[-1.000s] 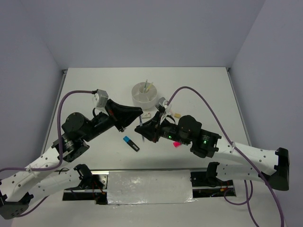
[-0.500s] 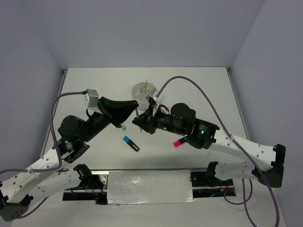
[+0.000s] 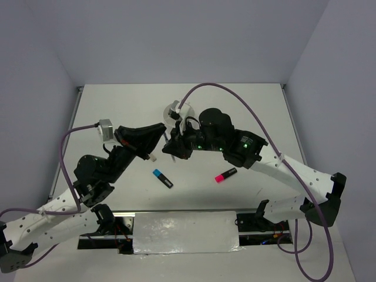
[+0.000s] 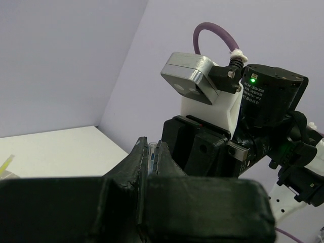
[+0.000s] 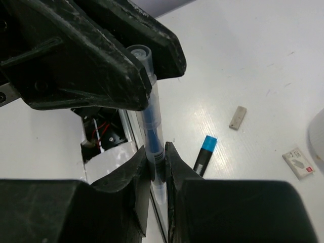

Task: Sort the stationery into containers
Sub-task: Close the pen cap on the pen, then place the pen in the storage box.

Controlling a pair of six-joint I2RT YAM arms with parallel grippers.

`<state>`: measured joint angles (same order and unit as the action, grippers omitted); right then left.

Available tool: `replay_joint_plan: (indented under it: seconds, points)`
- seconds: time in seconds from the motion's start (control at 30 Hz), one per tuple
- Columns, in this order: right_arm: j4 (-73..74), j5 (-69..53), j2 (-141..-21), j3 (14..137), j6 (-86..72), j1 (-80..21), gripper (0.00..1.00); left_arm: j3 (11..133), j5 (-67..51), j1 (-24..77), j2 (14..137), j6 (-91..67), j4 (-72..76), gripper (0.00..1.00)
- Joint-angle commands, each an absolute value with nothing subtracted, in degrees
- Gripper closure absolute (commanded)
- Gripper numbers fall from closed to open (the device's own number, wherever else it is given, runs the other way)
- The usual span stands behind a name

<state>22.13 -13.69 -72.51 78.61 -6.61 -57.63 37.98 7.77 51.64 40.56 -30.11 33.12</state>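
I will move my right gripper outward and down over the white organiser cup (image 5: 318,134) to release the clear pen (image 5: 151,121), because a yellow pen already stands in there.
A clear light-blue pen (image 5: 151,121) is held by both grippers at once. My right gripper (image 5: 158,161) is shut on its lower barrel. My left gripper (image 4: 150,154) is shut on its upper end (image 4: 151,150). In the top view the two grippers meet tip to tip above the table, left (image 3: 160,131) and right (image 3: 168,147). The white organiser cup (image 3: 171,110) is mostly hidden behind my right arm. A blue-and-black highlighter (image 3: 163,178) and a pink-and-black highlighter (image 3: 225,174) lie on the table.
A beige eraser (image 5: 237,117) and a white labelled eraser (image 5: 297,159) lie near the blue highlighter (image 5: 204,154). The cup's edge (image 5: 319,136) shows at far right. A yellow pen tip (image 4: 6,164) sticks up from the cup.
My right arm swung up and left toward the left gripper, uncovering the pink highlighter and covering most of the cup. My left gripper drew back slightly to the left.
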Motion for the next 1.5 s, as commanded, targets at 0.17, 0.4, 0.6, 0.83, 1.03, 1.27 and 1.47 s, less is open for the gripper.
replay_joint_plan:
  seconds: [0.17,0.4,0.6,0.83,1.03,1.27,1.47]
  points:
    - [-4.56,-12.38,-74.09,81.93,-8.78,-54.14,1.00,44.54,-2.72,56.60,42.79,-26.03,2.56,1.00]
    - [-11.77,-15.12,-74.80,70.59,-12.83,-54.84,1.00,55.02,-5.01,56.60,49.22,-20.92,0.70,1.00]
    - [-11.16,-12.66,-74.09,68.21,-11.87,-54.84,1.00,54.41,-1.16,56.60,47.73,-21.79,2.20,0.86]
    - [-12.65,-8.62,-74.00,63.73,-11.60,-54.14,1.00,59.57,24.09,56.51,44.56,-29.08,-4.82,0.19]
    - [-13.27,-4.49,-74.18,60.47,-10.46,-52.83,1.00,76.78,52.54,56.16,48.25,-43.06,-28.90,0.01]
    - [-18.36,4.39,-77.15,59.32,-10.28,-44.84,1.00,83.06,54.25,56.16,51.68,-42.14,-44.82,0.01]
    - [-21.09,3.26,-89.19,66.78,-8.18,-37.37,1.00,68.40,39.39,56.16,48.88,-33.05,-43.94,0.01]
